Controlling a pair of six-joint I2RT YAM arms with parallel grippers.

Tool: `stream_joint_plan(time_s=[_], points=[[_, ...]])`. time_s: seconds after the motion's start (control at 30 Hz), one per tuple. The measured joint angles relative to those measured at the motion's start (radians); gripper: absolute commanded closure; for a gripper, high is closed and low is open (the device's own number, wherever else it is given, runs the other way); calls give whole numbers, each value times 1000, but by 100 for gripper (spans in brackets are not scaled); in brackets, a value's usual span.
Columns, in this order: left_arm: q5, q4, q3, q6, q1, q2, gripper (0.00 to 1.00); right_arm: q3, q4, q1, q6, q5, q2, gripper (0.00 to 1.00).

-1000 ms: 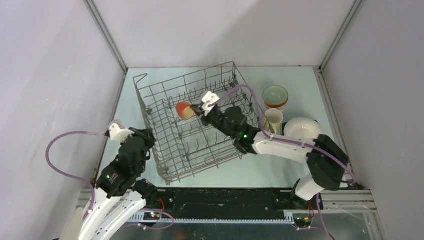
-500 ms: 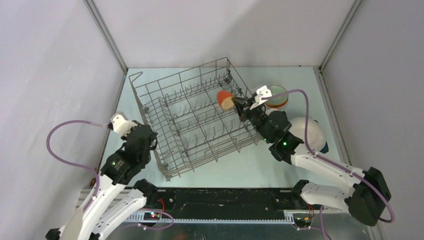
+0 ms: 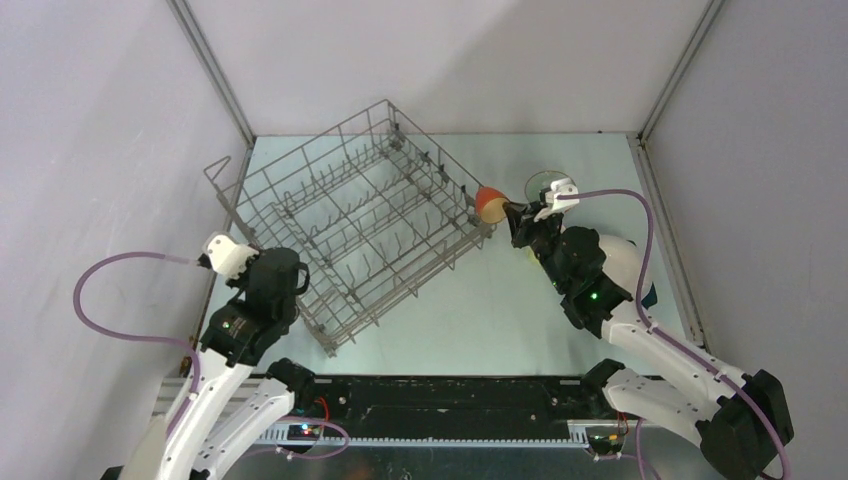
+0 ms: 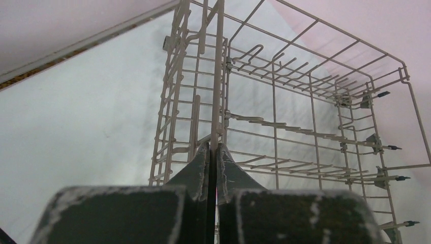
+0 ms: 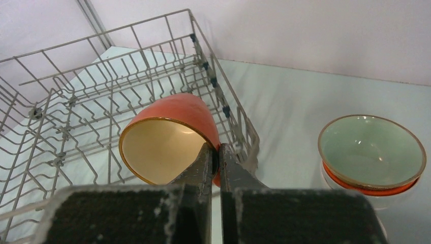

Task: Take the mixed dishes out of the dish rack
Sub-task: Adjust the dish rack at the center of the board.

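I need to pull the sideways mug in my right gripper back toward my base next, where the tabletop is clear. Then I need to tip the gripper downward, lower it, and let go of the mug upright.
The grey wire dish rack (image 3: 345,215) lies skewed at the left of the table, one end raised, and I see no dishes in it. My left gripper (image 3: 300,283) is shut on an upright wire of its near side; in the left wrist view the wire runs up from between the fingertips (image 4: 213,148) into the dish rack (image 4: 284,122). My right gripper (image 3: 512,212) is shut on the rim of the small orange mug (image 3: 490,204), just past the rack's right corner. The right wrist view shows the mug (image 5: 173,137) on its side, cream inside, with the gripper (image 5: 216,150) pinching its rim.
A pale green bowl (image 5: 371,150) is stacked on an orange one to the right of the mug; from the top it shows as a green bowl (image 3: 543,183) behind my right wrist. A white dish (image 3: 628,252) lies under the right forearm. Grey walls close in on three sides.
My right gripper has carried the orange mug rightward out of the rack to beyond its right corner. The rack, held by my left gripper, has swung left and toward the back wall.
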Motion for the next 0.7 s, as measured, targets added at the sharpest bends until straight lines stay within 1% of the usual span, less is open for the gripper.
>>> stream_joint_plan(time_s=[0.07,0.17,0.2,0.23,0.27,0.3,0.33,0.37,0.4,0.47,0.63,0.7], points=[[-19,-8,0,-10,7,0,88,0,-6,-5,8,-2,0,100],[-39,-27,0,-19,20,-2,72,0,-11,-10,15,-17,0,100],[-43,-31,0,-17,24,-4,60,0,-11,-11,17,-25,0,100],[-48,-34,0,-16,27,-10,54,0,-11,-11,18,-35,0,100],[-53,-38,0,-12,30,-17,41,0,-11,-12,18,-44,0,100],[-59,-42,0,-5,32,-26,35,-1,-11,-13,18,-59,0,100],[-59,-43,0,0,35,-40,24,-1,-11,-13,18,-69,0,100],[-59,-42,0,10,36,-55,19,-1,-11,-13,19,-84,0,100],[-55,-38,0,24,37,-73,9,-1,-11,-13,20,-95,0,100],[-34,-23,0,53,38,-111,2,-1,-11,-13,25,-119,0,100],[77,50,0,145,39,-215,0,0,-18,-13,36,-173,0,100],[131,89,0,182,40,-246,0,8,-58,-13,46,-194,2,100]])
